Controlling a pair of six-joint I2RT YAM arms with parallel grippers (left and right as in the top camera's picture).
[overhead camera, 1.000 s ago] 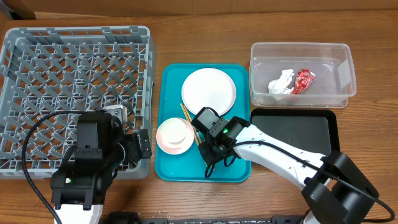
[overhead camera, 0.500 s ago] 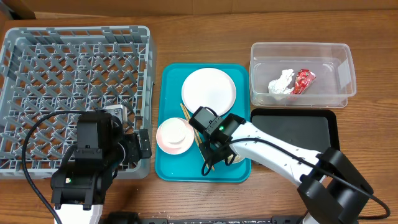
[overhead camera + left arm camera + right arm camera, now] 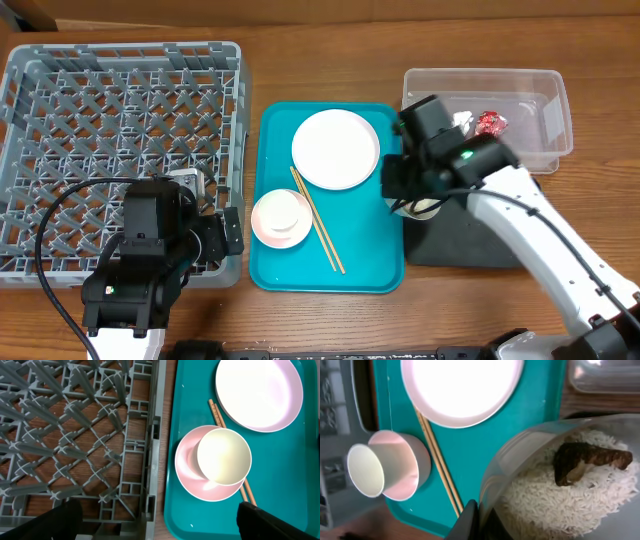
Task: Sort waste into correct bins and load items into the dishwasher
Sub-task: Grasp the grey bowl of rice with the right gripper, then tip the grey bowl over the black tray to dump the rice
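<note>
The grey bowl (image 3: 425, 207) has rice in it, so I should tip the rice out over the black tray with my right gripper. Then I should lower the bowl onto the white plate (image 3: 336, 148) and release it.
My right gripper (image 3: 482, 520) is shut on the rim of the grey bowl (image 3: 520, 450), which holds white rice (image 3: 580, 505) and a brown scrap (image 3: 585, 460). In the overhead view the bowl (image 3: 425, 207) hangs over the left edge of the black tray (image 3: 490, 235). The white plate (image 3: 336, 148), the chopsticks (image 3: 318, 220) and the pink bowl (image 3: 281, 218) with the white cup (image 3: 223, 456) in it lie on the teal tray (image 3: 370, 270). The clear tub (image 3: 487, 105) holds the red wrapper (image 3: 489, 123); the tissue is mostly hidden by my arm. My left gripper (image 3: 159, 522) is open and empty over the dish rack's (image 3: 120, 140) front right corner.
The dish rack fills the left of the table and holds nothing that I can see. The teal tray sits between the rack and the two bins. The left arm's cable loops over the rack's front edge.
My right gripper has lifted the grey bowl off the front of the teal tray and carried it right and back to the black tray's left edge. The left arm has not moved.
</note>
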